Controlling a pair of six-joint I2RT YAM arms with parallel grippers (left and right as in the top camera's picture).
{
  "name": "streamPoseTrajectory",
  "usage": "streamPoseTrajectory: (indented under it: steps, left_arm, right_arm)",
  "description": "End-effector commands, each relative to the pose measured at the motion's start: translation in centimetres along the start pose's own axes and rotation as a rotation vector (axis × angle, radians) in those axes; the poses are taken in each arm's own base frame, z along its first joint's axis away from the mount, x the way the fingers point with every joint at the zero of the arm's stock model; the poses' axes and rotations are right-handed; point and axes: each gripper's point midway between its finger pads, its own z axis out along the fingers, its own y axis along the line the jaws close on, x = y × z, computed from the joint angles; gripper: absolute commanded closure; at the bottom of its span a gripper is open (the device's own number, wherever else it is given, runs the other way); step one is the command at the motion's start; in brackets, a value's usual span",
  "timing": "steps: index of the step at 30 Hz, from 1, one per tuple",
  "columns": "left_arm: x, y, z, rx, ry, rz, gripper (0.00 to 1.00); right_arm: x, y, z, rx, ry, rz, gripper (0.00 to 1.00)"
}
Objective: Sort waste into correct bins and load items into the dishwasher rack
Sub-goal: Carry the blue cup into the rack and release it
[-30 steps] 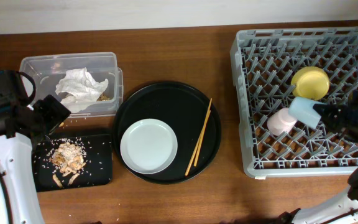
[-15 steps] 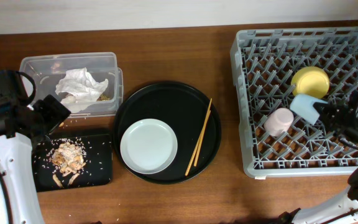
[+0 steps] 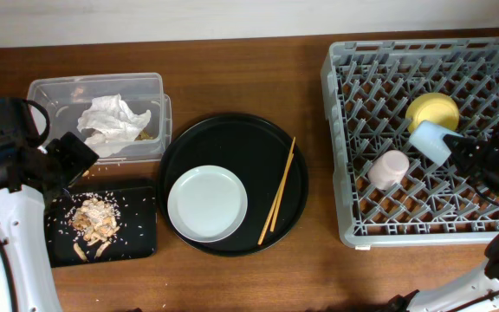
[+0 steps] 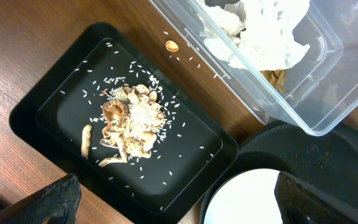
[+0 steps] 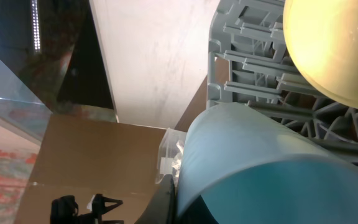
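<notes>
The space in the rack [image 3: 345, 156] beside the pink cup is free. I will move my right gripper toward it, lower it and let go of the light blue cup there.
My right gripper [image 3: 457, 149] is shut on the light blue cup [image 3: 430, 139] and holds it tilted over the grey dishwasher rack [image 3: 345, 156], just below the yellow bowl [image 3: 433, 113]. The cup fills the right wrist view [image 5: 260, 168], with the bowl [image 5: 334, 50] above it. The pink cup [image 3: 391, 168] lies in the rack. My left gripper [image 4: 179, 208] is open and empty above the flat black tray [image 3: 137, 243] that holds food scraps and rice [image 3: 93, 221]. The white napkin [image 3: 111, 121] lies in the clear tub [image 3: 42, 91]. The pale plate [image 3: 207, 204] and chopsticks [image 3: 277, 191] rest on the round black tray [image 3: 232, 130].
The table's back edge runs along the top. The rack reaches to the right edge of the overhead view. A small brown scrap [image 4: 172, 46] lies on the wood between tub and flat tray.
My right gripper has carried the light blue cup up and to the right, away from the pink cup and closer to the yellow bowl. The left arm has not moved.
</notes>
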Motion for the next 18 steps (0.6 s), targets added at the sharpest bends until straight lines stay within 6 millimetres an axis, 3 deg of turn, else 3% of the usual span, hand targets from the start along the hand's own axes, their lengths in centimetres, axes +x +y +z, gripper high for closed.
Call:
streamPoseTrajectory:
  steps: [1, 10, 15, 18]
  left_arm:
    - [-0.3, 0.1, -0.6, 0.005, -0.02, 0.0, 0.01]
    - [-0.3, 0.1, -0.6, 0.005, -0.02, 0.0, 0.01]
    - [-0.3, 0.1, -0.6, 0.005, -0.021, 0.0, 0.01]
    - [-0.3, 0.1, -0.6, 0.005, -0.02, 0.0, 0.01]
  right_arm:
    - [-0.6, 1.3, -0.2, -0.047, -0.022, -0.034, 0.96]
    - [0.5, -0.8, 1.8, -0.012, 0.049, -0.005, 0.96]
    - [1.0, -3.8, 0.8, 0.142, 0.074, 0.056, 0.96]
    - [0.8, -4.1, -0.3, 0.157, 0.047, 0.095, 0.96]
